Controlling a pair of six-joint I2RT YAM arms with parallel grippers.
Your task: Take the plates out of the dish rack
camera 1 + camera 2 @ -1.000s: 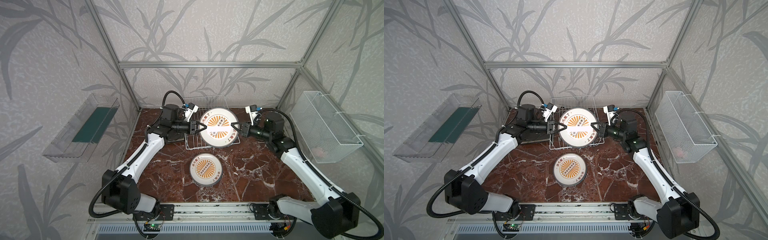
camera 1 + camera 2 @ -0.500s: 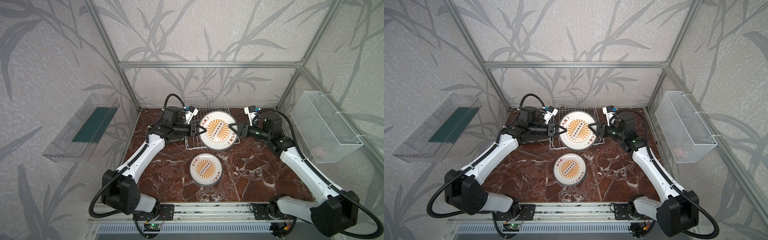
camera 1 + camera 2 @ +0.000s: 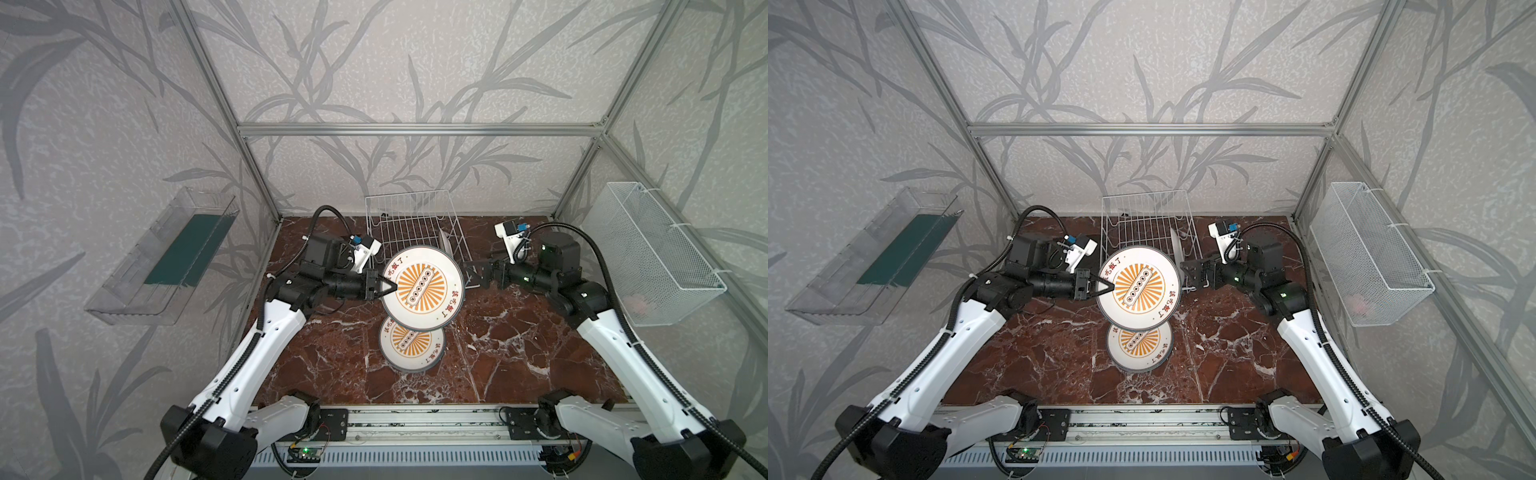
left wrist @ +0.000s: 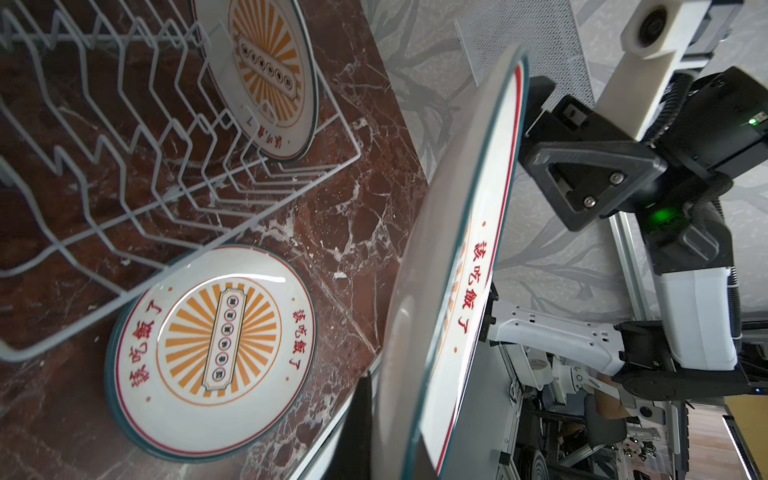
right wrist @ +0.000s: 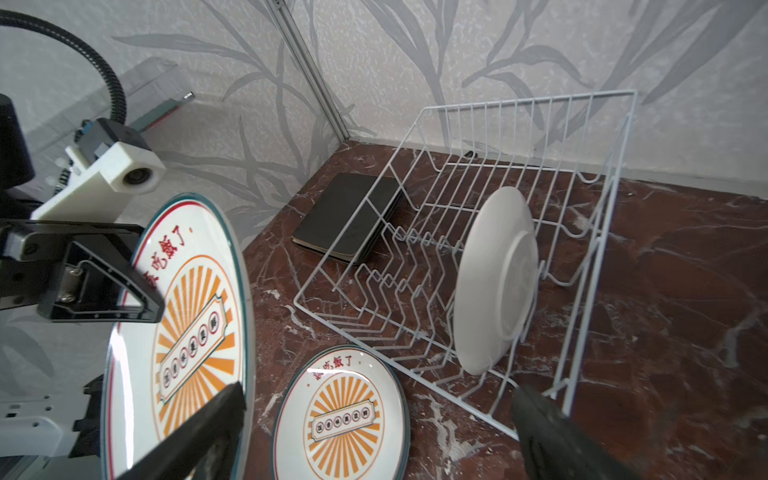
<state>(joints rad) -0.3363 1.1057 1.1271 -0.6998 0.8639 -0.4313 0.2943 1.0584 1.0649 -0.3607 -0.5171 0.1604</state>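
The matching plate in my left gripper goes down and back toward the base next, onto the stack of sunburst plates below, for release there.
My left gripper [image 3: 388, 286] [image 3: 1106, 287] [image 4: 395, 449] is shut on the left rim of a round white plate [image 3: 422, 287] [image 3: 1139, 289] [image 4: 453, 266] [image 5: 187, 332] with an orange sunburst face, holding it in the air in front of the dish rack [image 3: 411, 224] [image 3: 1142, 220] [image 5: 540, 137]. My right gripper [image 3: 473, 276] [image 3: 1192, 272] [image 5: 374, 436] stands open just off that plate's right rim, holding nothing. One round plate [image 3: 444, 245] [image 5: 494, 282] [image 4: 270, 75] stands upright in the rack. A stack of round sunburst plates [image 3: 411, 345] [image 3: 1140, 345] [image 5: 340, 419] lies on the table below the held plate.
A black notebook lies on the table left of the rack. A fine-mesh white basket [image 3: 652, 257] hangs on the right wall and a clear plastic tray [image 3: 162, 257] on the left wall. The tabletop is dark red marble [image 3: 519, 345].
My right gripper has opened and let go of the held plate's right rim. My left gripper has carried the plate back toward me and a little left, over the stack on the table.
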